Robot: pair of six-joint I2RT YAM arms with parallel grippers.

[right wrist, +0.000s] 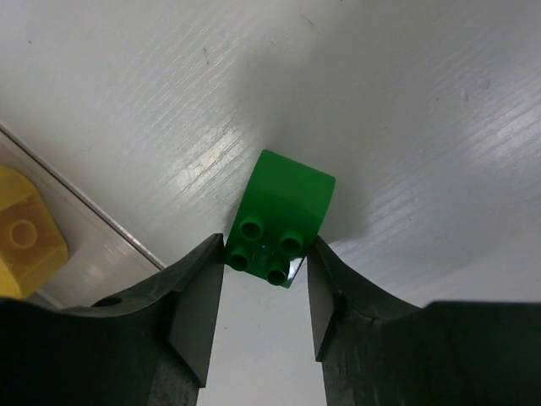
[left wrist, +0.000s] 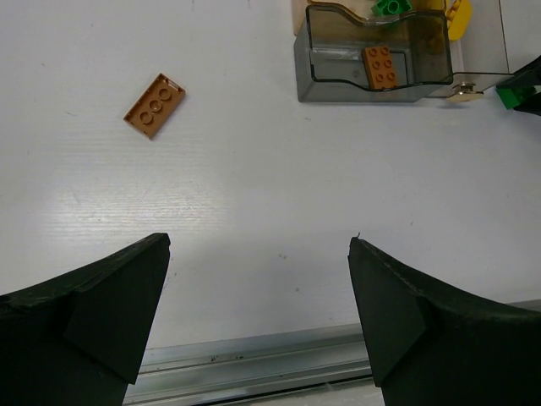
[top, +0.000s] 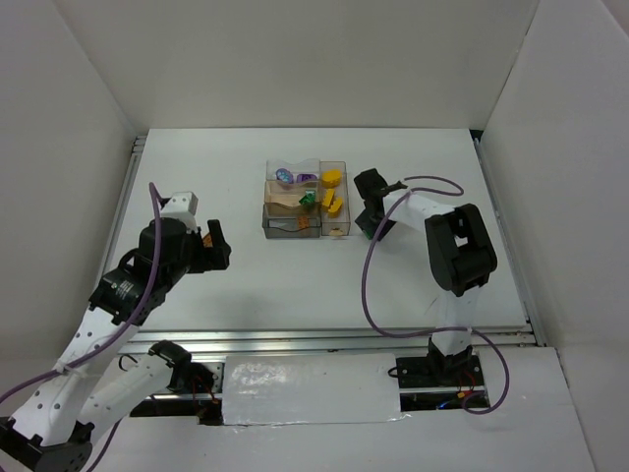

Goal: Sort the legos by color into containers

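The middle bin holds a green lego, so my right gripper needs to rise, move left in the top view over that bin's empty part, and release.
A green lego (right wrist: pixel 283 220) lies on the white table just right of the containers (top: pixel 280 228). My right gripper (right wrist: pixel 266 254) is down on it, and both fingertips touch its sides, studs facing the camera. In the top view that gripper (top: pixel 369 222) sits beside the bins. The bins hold yellow legos (top: pixel 332 178), a purple piece (top: pixel 285 177), a green one (top: pixel 307 199) and an orange-brown brick (left wrist: pixel 381 66). A flat orange-brown lego (left wrist: pixel 154 105) lies loose on the table. My left gripper (left wrist: pixel 259 244) hangs open and empty near the front rail.
An aluminium rail (left wrist: pixel 254 364) runs along the table's near edge, under the left fingers. White walls enclose the table on three sides. A yellow lego (right wrist: pixel 25 241) in the nearest bin shows at the left of the right wrist view.
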